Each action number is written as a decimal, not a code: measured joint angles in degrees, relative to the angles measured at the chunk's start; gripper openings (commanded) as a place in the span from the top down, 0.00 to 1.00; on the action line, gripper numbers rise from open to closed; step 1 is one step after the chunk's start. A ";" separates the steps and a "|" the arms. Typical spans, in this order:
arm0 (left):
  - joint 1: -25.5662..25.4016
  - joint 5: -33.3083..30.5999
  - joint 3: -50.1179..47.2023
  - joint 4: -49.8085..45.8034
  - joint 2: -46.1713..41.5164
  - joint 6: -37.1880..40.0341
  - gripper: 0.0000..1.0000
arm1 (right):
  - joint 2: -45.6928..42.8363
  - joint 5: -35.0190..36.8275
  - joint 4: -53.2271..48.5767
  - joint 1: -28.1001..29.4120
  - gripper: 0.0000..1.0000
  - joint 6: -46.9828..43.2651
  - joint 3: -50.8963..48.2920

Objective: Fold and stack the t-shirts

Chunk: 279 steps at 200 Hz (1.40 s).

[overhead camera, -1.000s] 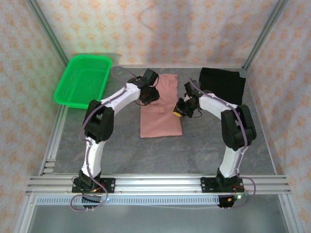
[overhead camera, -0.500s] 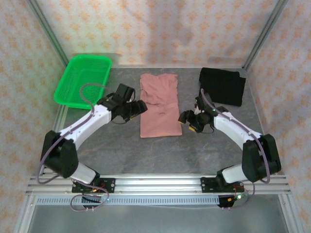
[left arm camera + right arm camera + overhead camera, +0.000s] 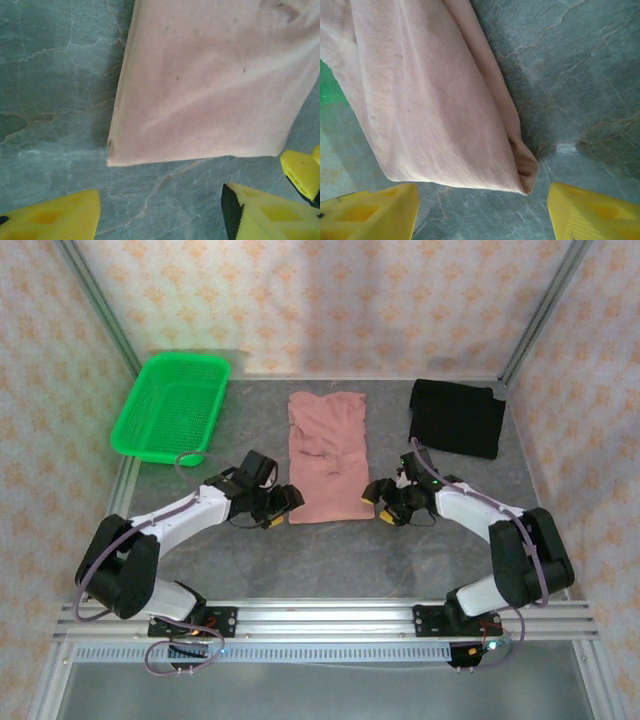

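Note:
The right gripper eases down and toward my left gripper onto the pink t-shirt's nearest corner (image 3: 373, 517) (image 3: 525, 184) next, since that corner lies below its fingers on that side.
The salmon-pink t-shirt (image 3: 328, 455) lies folded into a long strip in the middle of the table, its near edge facing the arms. The black t-shirt (image 3: 457, 417) lies folded at the back right. My left gripper (image 3: 283, 504) sits low beside the pink shirt's near-left corner (image 3: 112, 159), open, with bare table between its yellow fingers (image 3: 55, 216). My right gripper (image 3: 381, 502) sits at the near-right corner (image 3: 525, 172), open too, its fingers (image 3: 590, 212) wide of the fold and not touching the cloth.
A green mesh basket (image 3: 172, 405) stands at the back left. Aluminium frame rails run along the near edge (image 3: 320, 618) and both sides. Patterned walls enclose the table.
Both grippers let go of the pink shirt near its middle, opened, and drew back towards me to its two near corners. The shirt now lies flat and uncovered.

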 measured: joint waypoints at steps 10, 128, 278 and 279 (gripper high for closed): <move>-0.13 -0.02 -0.39 0.96 1.20 -0.31 0.36 | 0.66 -0.57 1.05 0.00 0.33 0.70 -0.44; -2.03 -0.13 -2.10 7.32 8.33 -4.74 0.44 | 3.61 -2.03 4.98 0.00 0.41 2.91 -1.38; -2.45 -1.90 2.95 3.96 13.38 -2.54 0.98 | 6.51 -0.44 3.85 1.64 1.00 3.41 -0.72; -2.45 -1.92 2.95 3.96 13.35 -2.49 0.98 | 6.45 -0.42 3.76 1.64 1.00 3.41 -0.72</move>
